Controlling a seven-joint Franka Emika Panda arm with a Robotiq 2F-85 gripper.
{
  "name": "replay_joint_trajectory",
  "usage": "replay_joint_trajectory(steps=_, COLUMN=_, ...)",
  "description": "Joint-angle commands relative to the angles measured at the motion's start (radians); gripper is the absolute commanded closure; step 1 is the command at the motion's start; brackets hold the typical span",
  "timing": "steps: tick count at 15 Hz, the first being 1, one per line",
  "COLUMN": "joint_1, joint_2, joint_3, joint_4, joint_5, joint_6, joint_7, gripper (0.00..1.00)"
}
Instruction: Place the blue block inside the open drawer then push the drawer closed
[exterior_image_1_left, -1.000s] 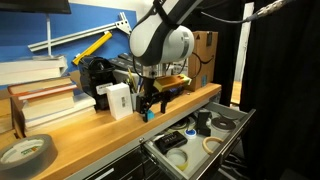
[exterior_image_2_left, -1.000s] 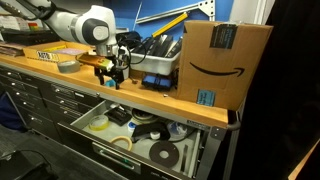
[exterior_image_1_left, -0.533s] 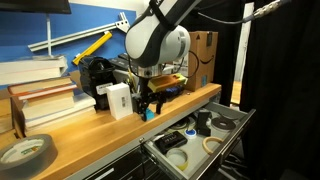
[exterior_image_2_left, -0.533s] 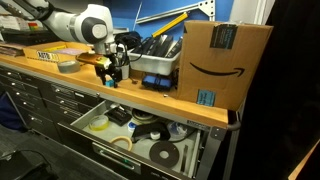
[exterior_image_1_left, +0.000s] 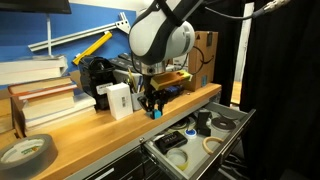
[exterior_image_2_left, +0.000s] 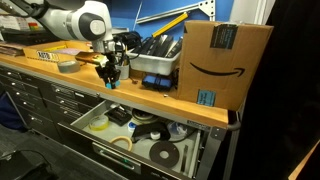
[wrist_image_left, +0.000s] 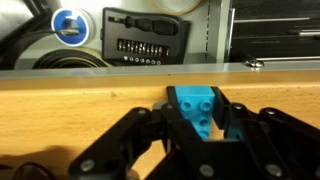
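My gripper will next carry the blue block (exterior_image_1_left: 155, 113) past the counter's front edge, down over the drawer's bottom beside the tape rolls, and let go, as that part of the drawer is clear.
The blue block (wrist_image_left: 195, 108) is a small studded brick sitting between my gripper's (wrist_image_left: 197, 118) black fingers (wrist_image_left: 236, 122), which are shut on it just above the wooden countertop (wrist_image_left: 70, 95). In both exterior views the gripper (exterior_image_1_left: 152, 104) (exterior_image_2_left: 110, 76) points down at the counter with the block (exterior_image_1_left: 155, 113) (exterior_image_2_left: 110, 84) at its tip. Below the counter's front edge the open drawer (exterior_image_1_left: 228, 133) (exterior_image_2_left: 196, 160) is pulled out, full of tape rolls and tools.
A cardboard box (exterior_image_2_left: 225, 55) stands on the counter near its end. Behind the gripper sit a white tool bin (exterior_image_2_left: 155, 66), a white box (exterior_image_1_left: 118, 100) and stacked books (exterior_image_1_left: 40, 98). A tape roll (exterior_image_1_left: 25, 152) lies near the counter's front.
The jaws have gone from open to shut on the blue block. The arm has shifted only slightly.
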Motion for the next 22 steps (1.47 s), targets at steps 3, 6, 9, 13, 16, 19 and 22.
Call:
replay_joint_trajectory(steps=3, joint_1=-0.061, joint_2=-0.226, joint_3=-0.043, joint_4=-0.249, joint_5=-0.013, joint_6=-0.042, joint_7=0.000, gripper=0.89)
replay_joint_trajectory(steps=6, joint_1=-0.111, joint_2=-0.284, joint_3=-0.083, joint_4=-0.378, joint_5=0.003, joint_6=0.010, joint_7=-0.036, gripper=0.89)
replay_joint_trajectory(steps=9, joint_1=-0.140, joint_2=-0.261, joint_3=-0.110, joint_4=-0.445, joint_5=0.014, joint_6=0.116, joint_7=-0.077, gripper=0.89)
replay_joint_trajectory(steps=13, joint_1=-0.141, joint_2=-0.191, joint_3=-0.112, joint_4=-0.473, joint_5=0.038, joint_6=0.243, joint_7=-0.108, gripper=0.38)
replay_joint_trajectory(steps=16, joint_1=-0.147, joint_2=-0.227, joint_3=-0.117, joint_4=-0.508, joint_5=0.036, joint_6=0.228, joint_7=-0.165, gripper=0.16)
replay_joint_trajectory(steps=19, joint_1=-0.165, joint_2=-0.303, joint_3=-0.145, joint_4=-0.556, joint_5=0.029, joint_6=0.152, joint_7=-0.287, gripper=0.00)
replay_joint_trajectory(steps=22, joint_1=-0.200, joint_2=-0.343, joint_3=-0.174, joint_4=-0.574, joint_5=-0.038, joint_6=0.014, joint_7=-0.337, gripper=0.00)
